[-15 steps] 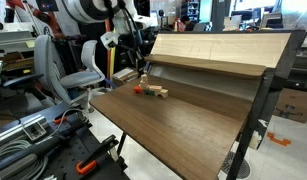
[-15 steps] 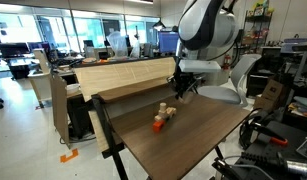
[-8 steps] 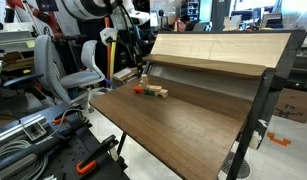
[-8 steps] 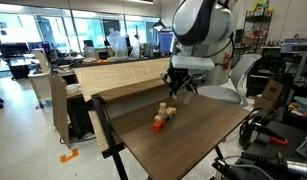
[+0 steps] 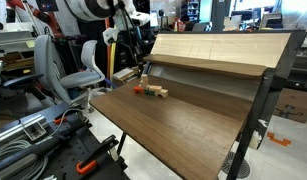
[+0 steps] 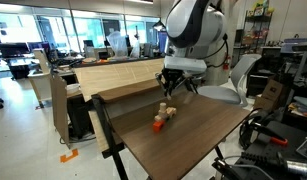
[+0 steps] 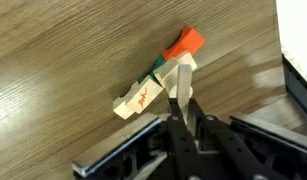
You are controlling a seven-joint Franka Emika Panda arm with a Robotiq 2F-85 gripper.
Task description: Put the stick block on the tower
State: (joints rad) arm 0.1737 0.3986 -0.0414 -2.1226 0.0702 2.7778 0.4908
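The gripper brings the held stick block down onto the tower's pale piece beside the orange-red block next and releases there, since that piece lies below.
My gripper (image 7: 183, 120) is shut on the stick block (image 7: 178, 88), a thin pale-tan piece that stands up out of the closed fingers. Under it on the wood table lies the tower (image 7: 153, 80): a pale block with red marks, a green-edged piece and an orange-red block (image 7: 185, 43), low and tilted in line. In both exterior views the gripper (image 5: 143, 68) (image 6: 170, 88) hangs just above the small blocks (image 5: 150, 91) (image 6: 163, 118). The stick is too small to make out there.
A raised, slanted light-wood panel (image 5: 213, 50) (image 6: 118, 75) runs along the table's back edge close to the blocks. The brown tabletop (image 5: 173, 125) stretches forward. An office chair (image 5: 88, 65) and floor clutter stand beside the table.
The arm has shifted sideways toward the blocks, so the gripper now hangs over them. The stick stays held. The blocks have not moved.
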